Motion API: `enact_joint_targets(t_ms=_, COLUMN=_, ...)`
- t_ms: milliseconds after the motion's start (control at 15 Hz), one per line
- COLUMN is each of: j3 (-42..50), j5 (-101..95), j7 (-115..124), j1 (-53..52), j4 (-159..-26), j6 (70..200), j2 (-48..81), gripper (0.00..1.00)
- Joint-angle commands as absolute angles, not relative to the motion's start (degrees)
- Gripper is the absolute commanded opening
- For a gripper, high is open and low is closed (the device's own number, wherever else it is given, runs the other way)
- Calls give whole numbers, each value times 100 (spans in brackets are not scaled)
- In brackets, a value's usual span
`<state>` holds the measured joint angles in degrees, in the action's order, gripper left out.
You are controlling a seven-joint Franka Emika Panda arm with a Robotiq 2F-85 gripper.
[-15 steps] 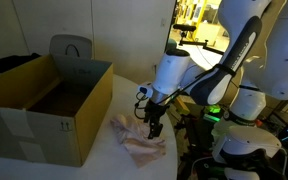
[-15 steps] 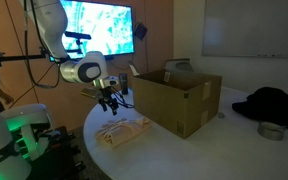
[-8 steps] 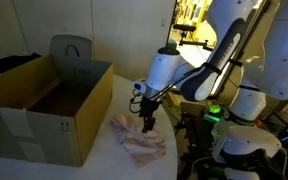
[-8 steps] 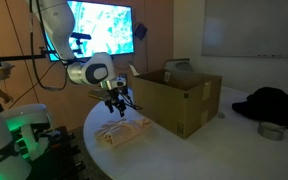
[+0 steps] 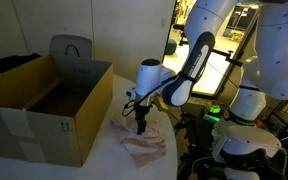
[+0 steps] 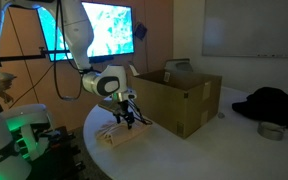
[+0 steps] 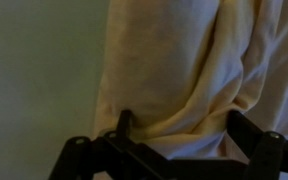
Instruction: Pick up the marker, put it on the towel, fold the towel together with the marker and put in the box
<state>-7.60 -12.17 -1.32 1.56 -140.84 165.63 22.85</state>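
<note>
My gripper should next move back toward my base along the bunched towel (image 5: pixel 136 124) and then close its fingers, because they are still open over the cloth and don't hold it yet.
A crumpled cream towel (image 5: pixel 146 144) lies on the round white table in front of the cardboard box (image 5: pixel 39 125); it shows in both exterior views (image 6: pixel 117 134). My gripper (image 5: pixel 139 127) (image 6: pixel 127 122) is down at the towel's edge nearest the box. In the wrist view the towel (image 7: pixel 184 55) fills the middle and right of the frame, with bare table at the left, and my two dark fingers (image 7: pixel 181 128) stand apart with a fold of cloth between them. No marker shows in any view.
The open cardboard box (image 6: pixel 180 104) stands right next to the towel. A light grey chair (image 5: pixel 72 48) is behind the box. A black garment (image 6: pixel 274 103) and a small round tin (image 6: pixel 272 131) lie past the box. Robot bases with green lights stand beside the table.
The arm has swung toward the box and come down; my gripper went from just above the towel's middle to low on its box-side edge.
</note>
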Motion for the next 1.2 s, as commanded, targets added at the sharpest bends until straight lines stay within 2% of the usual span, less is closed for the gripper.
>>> enact_joint_targets(t_ms=0, j3=-720, j5=-812, j7=-661, j1=267, j4=-13567, j6=16541, j2=2939, gripper=100)
enact_joint_targets(t_ms=467, j3=-760, j5=-529, j7=-936, j1=419, j4=-13161, j6=16429, j2=3752, gripper=100)
enact_joint_targets(t_ms=533, j3=-811, j5=-485, j7=-960, j1=491, j4=-13175, j6=16408, j2=3742, gripper=75)
enact_joint_targets(t_ms=600, j3=-808, j5=-456, j7=-930, j1=500, j4=-13199, j6=16369, j2=3678, gripper=73)
enact_joint_targets(t_ms=667, j3=-837, j5=-402, j7=-948, j1=550, j4=-13265, j6=16316, j2=3560, gripper=67)
enact_joint_targets(t_ms=1133, j3=-1125, j5=-25, j7=-1215, j1=882, j4=-14188, j6=15851, j2=2301, gripper=12)
